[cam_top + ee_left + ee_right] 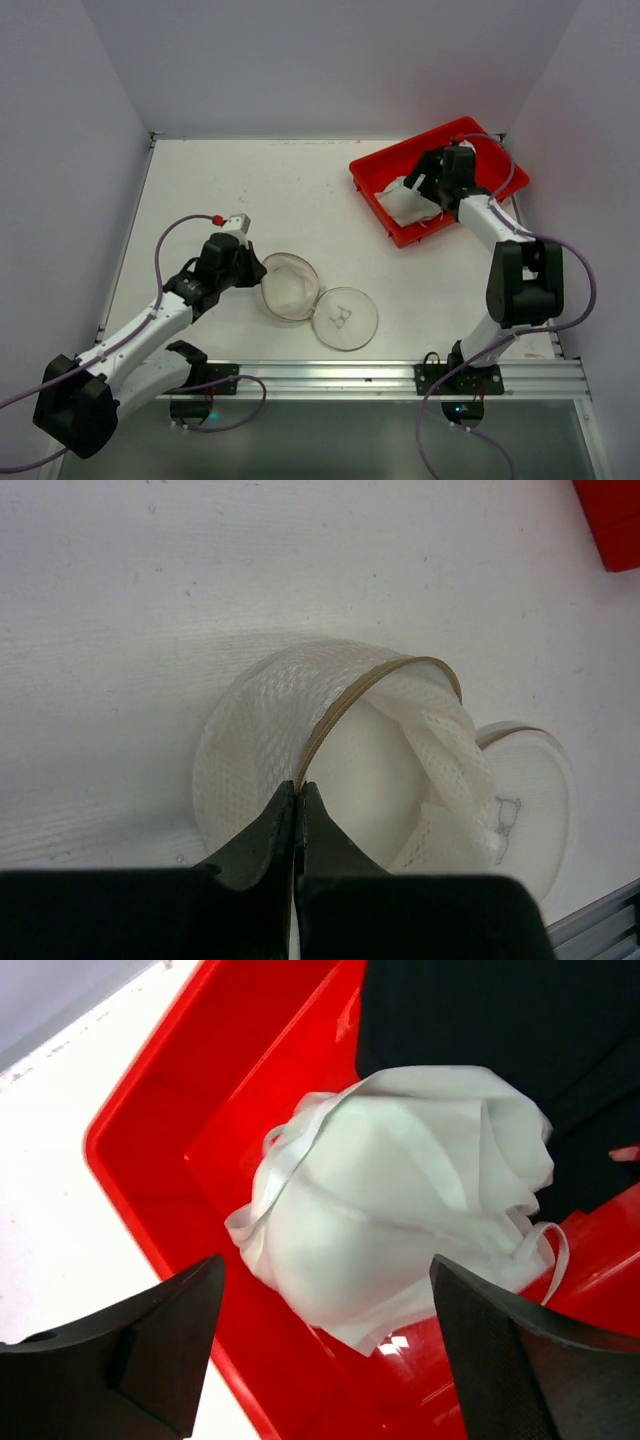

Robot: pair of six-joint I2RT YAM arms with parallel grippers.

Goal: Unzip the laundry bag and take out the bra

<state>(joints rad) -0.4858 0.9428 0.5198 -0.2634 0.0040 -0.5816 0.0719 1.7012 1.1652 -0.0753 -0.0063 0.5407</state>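
Note:
Next, my right gripper comes back and down to the round end's rim point(377, 316), opposite the bag, and closes. The bra already lies in the red tray point(400, 150), so this move comes next.
The laundry bag point(290, 290) of white mesh lies open on the table near the front. Its round end with a small dark mark point(345, 318) lies flat beside it. My left gripper point(262, 272) is shut on the bag's wire rim; in the left wrist view the tan rim runs into the closed tips of the gripper point(298, 788) and the bag point(250, 740) looks empty inside. The white bra point(405, 207) lies in the red tray point(400, 150). My right gripper point(418, 192) is open above it, and in the right wrist view the gripper point(325, 1260) has a finger on each side of the bra point(390, 1200), not touching.
The red tray point(170, 1160) stands at the back right, angled, close to the right wall. Its corner shows in the left wrist view point(610, 520). White walls close in the table on three sides. A metal rail point(400, 375) runs along the front edge.

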